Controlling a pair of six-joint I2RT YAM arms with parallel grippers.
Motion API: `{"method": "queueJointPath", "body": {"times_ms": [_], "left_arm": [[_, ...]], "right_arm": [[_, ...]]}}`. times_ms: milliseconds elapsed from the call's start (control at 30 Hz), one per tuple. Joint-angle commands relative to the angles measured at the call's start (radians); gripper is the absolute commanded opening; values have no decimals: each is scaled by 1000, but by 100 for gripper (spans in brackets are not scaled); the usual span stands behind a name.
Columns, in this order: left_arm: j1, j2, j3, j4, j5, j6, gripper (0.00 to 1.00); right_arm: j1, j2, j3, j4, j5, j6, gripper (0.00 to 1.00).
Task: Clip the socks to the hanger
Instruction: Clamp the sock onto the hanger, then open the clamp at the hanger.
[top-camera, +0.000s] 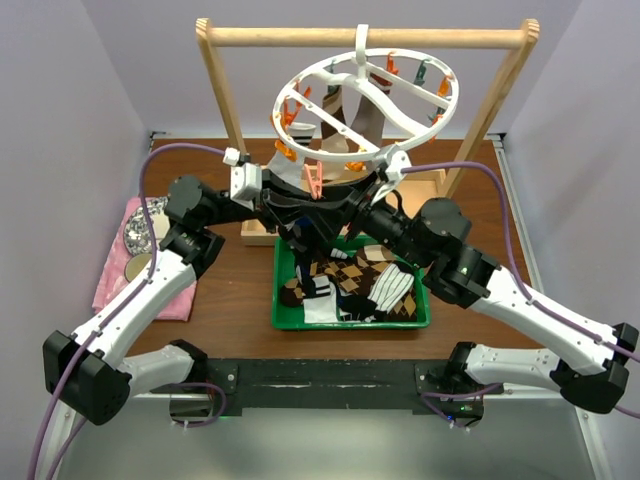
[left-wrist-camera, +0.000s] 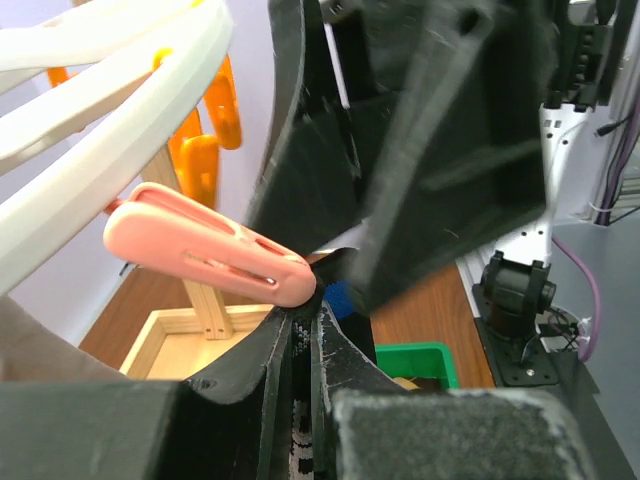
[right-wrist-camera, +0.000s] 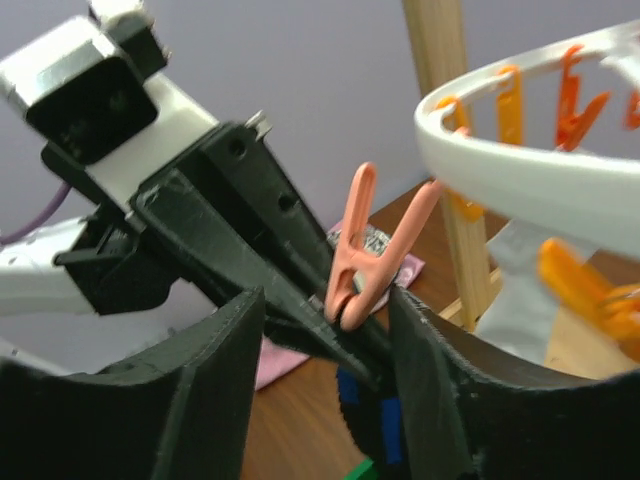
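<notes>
The salmon peg (top-camera: 314, 182) biting the sock's top edge sits just above my left gripper's fingers, so next the gripper will turn outward under the hanger's front rim and let go of that edge.
The white ring hanger (top-camera: 366, 100) hangs by its hook from the wooden bar, with orange and teal pegs round it. Both grippers meet just under its front rim. My left gripper (top-camera: 300, 203) (left-wrist-camera: 305, 330) is shut on the top edge of a black, white and blue sock (left-wrist-camera: 298, 440) (right-wrist-camera: 375, 420), which hangs down over the tray. A salmon peg (top-camera: 314, 182) (left-wrist-camera: 205, 258) (right-wrist-camera: 365, 250) bites that sock's edge right at the left fingertips. Around the peg, my right gripper (top-camera: 335, 203) (right-wrist-camera: 325, 300) stands open, its fingers on either side. More socks (top-camera: 350, 285) lie in the tray.
The green tray (top-camera: 350, 323) sits under the grippers at the table's middle. The light wooden frame (top-camera: 365, 38) stands at the back, with its base box behind the tray. A pink cloth (top-camera: 120, 270) lies at the left. Sock fabric (top-camera: 345, 110) hangs inside the ring.
</notes>
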Motion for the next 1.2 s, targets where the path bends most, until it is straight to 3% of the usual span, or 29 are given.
{"method": "queueJointPath", "body": {"times_ms": [0,233,333,433,467,600,667,833,967,1167], "left_arm": [[4,-30,27,23,-35,8,0],[4,-80,-20,-90,-314,103,0],[4,-102,-62,-112,-457,109,7],[4,-123,-103,-116,-637,97,19],[4,-125,-119,-120,-685,95,28],[4,-123,-133,-129,-903,112,36],[4,-125,-142,-117,-997,129,45],[4,-128,-146,-84,-1172,138,46],[4,-128,-134,-55,-1226,138,44],[5,-93,-67,-17,-1312,190,47]], "right_arm": [[19,7,12,-59,-76,7,67],[19,-42,2,-107,-71,-29,82],[19,-74,0,-174,-73,-56,84],[20,-105,-17,-236,-71,-76,84],[19,-113,-21,-253,-70,-78,85],[19,-148,-44,-340,-5,-87,88],[19,-175,-60,-381,28,-90,90],[19,-214,-48,-518,298,-98,99],[19,-275,-64,-526,499,-90,99],[20,-264,-46,-524,555,-110,99]]}}
